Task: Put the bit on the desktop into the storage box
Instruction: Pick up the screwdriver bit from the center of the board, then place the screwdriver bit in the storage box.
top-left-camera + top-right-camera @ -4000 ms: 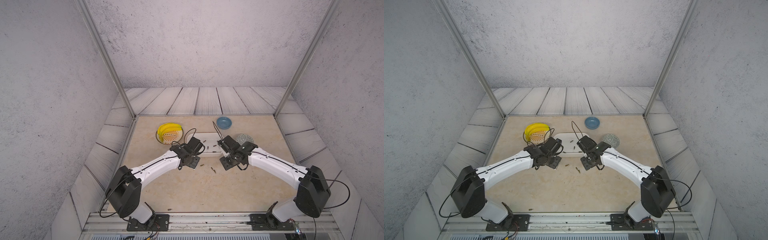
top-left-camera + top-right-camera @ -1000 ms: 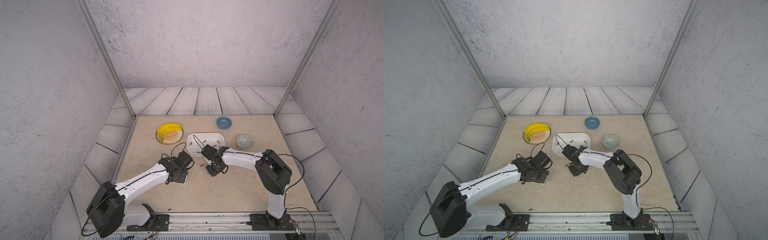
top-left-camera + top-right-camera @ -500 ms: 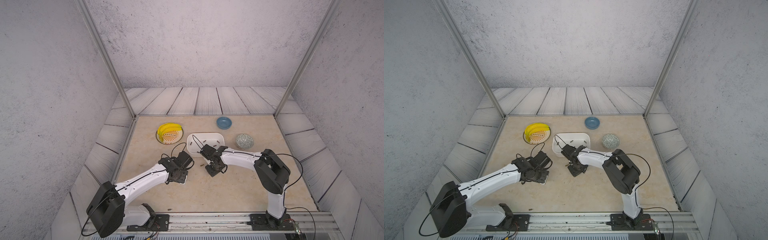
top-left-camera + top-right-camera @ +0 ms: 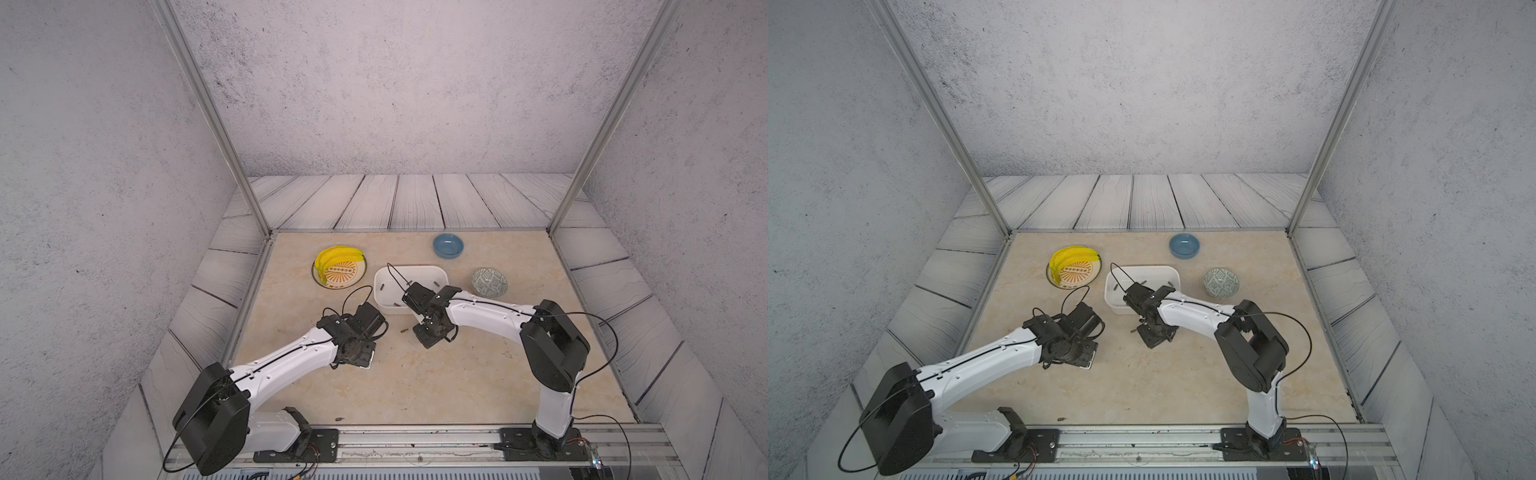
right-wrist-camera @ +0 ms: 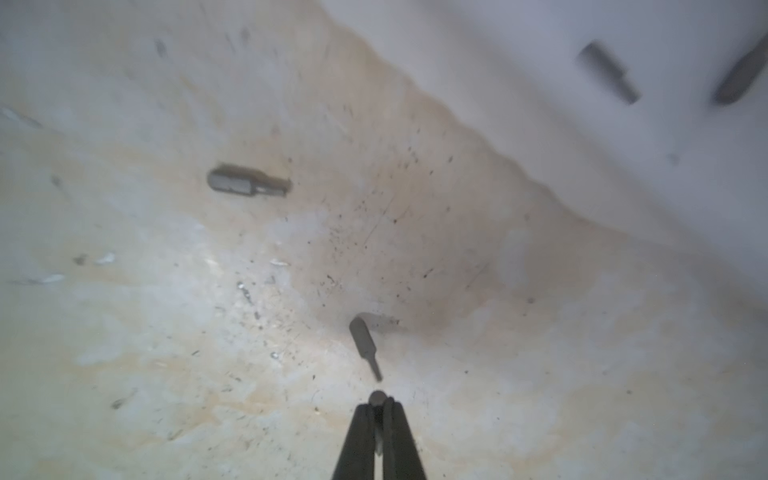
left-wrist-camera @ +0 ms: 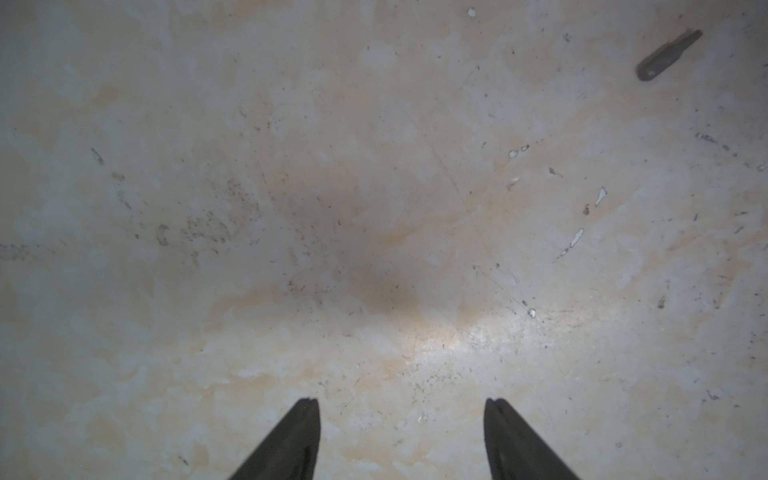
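The storage box's bottom lies outward of the right gripper, so the right gripper will rise to clear the storage box's near side, move outward over that bottom and release the bit.
In the right wrist view my right gripper (image 5: 378, 401) is shut on a bit, whose small round grey end (image 5: 377, 397) shows pinched at the tips. It hangs low over the beige desktop (image 4: 415, 386), just in front of the white storage box (image 4: 409, 269). A second bit (image 5: 365, 345) lies just beyond the tips and a third (image 5: 249, 183) further off, also seen in both top views (image 4: 402, 331) (image 4: 1133, 331). Several bits lie in the box (image 5: 606, 72). My left gripper (image 6: 401, 401) is open and empty above bare desktop, with one bit (image 6: 669, 54) off to its side.
A plate with yellow bananas (image 4: 338, 270) stands left of the box. A blue bowl (image 4: 448, 245) is behind it and a patterned bowl (image 4: 489, 282) to its right. One more bit (image 4: 340, 419) lies near the front rail. Metal posts stand at the back corners.
Four seconds ago both grippers hung over the desktop in front of the box; the left one has since moved toward the front left, and the right one left and down to the bit. In the last second the right jaws closed. The left arm stayed still.
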`<act>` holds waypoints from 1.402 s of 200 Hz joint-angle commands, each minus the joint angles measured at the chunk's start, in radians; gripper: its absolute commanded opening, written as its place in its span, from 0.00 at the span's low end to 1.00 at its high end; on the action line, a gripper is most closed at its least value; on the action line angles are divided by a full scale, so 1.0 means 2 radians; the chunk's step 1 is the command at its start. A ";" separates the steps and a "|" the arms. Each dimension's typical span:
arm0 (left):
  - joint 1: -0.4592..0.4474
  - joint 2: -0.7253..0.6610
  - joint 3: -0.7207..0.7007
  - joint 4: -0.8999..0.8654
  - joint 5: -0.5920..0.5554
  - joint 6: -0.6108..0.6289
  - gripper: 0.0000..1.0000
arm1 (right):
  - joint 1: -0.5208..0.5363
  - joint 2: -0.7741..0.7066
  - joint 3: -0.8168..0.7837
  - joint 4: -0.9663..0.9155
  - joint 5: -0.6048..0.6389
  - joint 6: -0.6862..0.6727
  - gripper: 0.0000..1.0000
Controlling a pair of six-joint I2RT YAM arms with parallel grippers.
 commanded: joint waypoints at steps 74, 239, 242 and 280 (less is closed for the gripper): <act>0.002 -0.026 -0.026 -0.024 0.019 -0.045 0.68 | -0.097 0.123 0.289 -0.094 -0.009 -0.073 0.00; -0.127 -0.161 -0.174 -0.095 0.049 -0.337 0.70 | -0.104 0.079 0.239 -0.079 -0.030 -0.066 0.46; -0.129 -0.165 -0.175 -0.098 0.048 -0.341 0.71 | -0.104 0.078 0.238 -0.079 -0.031 -0.066 0.46; -0.150 -0.204 -0.193 -0.098 0.049 -0.382 0.75 | -0.104 0.073 0.230 -0.073 -0.036 -0.067 0.46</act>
